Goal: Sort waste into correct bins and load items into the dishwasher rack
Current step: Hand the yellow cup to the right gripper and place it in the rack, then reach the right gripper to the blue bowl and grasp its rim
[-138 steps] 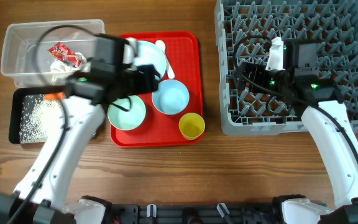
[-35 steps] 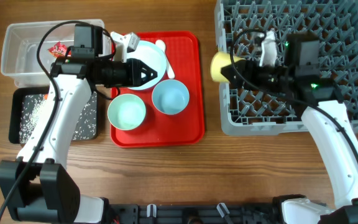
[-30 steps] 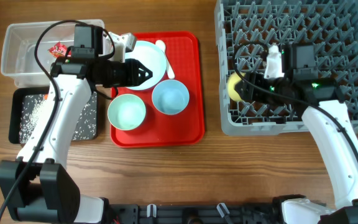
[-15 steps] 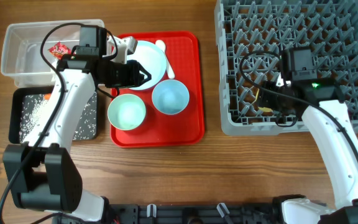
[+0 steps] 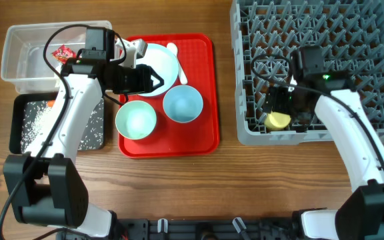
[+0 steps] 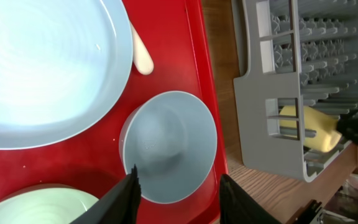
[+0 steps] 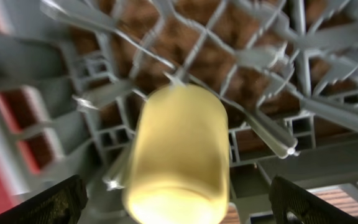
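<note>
My right gripper rises clear of the pegs next, crosses to the left in the overhead view, where the blue bowl lies, and lowers onto its rack-side rim.
The yellow cup rests among the pegs at the front left of the grey rack. My right gripper hovers just above it. In the right wrist view the cup lies between my wide-open fingers without touching them. My left gripper is open and empty over the red tray, at the edge of the pale blue plate. The left wrist view shows my open jaws over the pale blue bowl, with the plate, white spoon and green bowl.
The red tray holds the green bowl and blue bowl. The clear tub with the red-and-white wrapper stands at far left. The black tray holding rice lies in front of it.
My right gripper carried the yellow cup from the red tray into the rack, lowered it at the front left, and opened. My left arm stayed by the plate.
</note>
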You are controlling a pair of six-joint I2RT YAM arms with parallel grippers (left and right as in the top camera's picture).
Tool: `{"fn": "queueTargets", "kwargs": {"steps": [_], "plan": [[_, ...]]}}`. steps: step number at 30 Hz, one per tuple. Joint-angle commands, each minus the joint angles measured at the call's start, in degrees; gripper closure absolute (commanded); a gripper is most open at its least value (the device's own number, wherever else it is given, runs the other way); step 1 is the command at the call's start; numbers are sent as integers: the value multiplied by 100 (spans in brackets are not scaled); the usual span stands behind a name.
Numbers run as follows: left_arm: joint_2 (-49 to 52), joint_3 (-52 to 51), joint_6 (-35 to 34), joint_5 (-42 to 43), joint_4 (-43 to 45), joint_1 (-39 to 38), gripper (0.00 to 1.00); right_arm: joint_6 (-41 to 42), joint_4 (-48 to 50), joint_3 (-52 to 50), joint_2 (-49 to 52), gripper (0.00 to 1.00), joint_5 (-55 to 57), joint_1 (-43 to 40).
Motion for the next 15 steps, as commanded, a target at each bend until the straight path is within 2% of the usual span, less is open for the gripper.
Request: {"fn": "queueTargets", "kwargs": {"steps": [1,5,8,11,13,15], "plan": [[48,83,26,-15,2,-15,57,-98,-181,894,33,4,-177,-2],[48,83,26,-15,-44,-15,56,-483,-273,1587,33,5,-1049,7],[48,83,37,-15,-101,-28,50,-693,-59,1727,33,7,-1801,247],[48,83,264,-57,-188,-138,49,-809,98,1727,33,7,-1797,511],[66,76,238,-675,-260,-402,52,-831,245,1727,35,7,-1711,667],[164,76,92,-1491,-240,-789,50,-811,299,1727,35,8,-1670,693]]}}
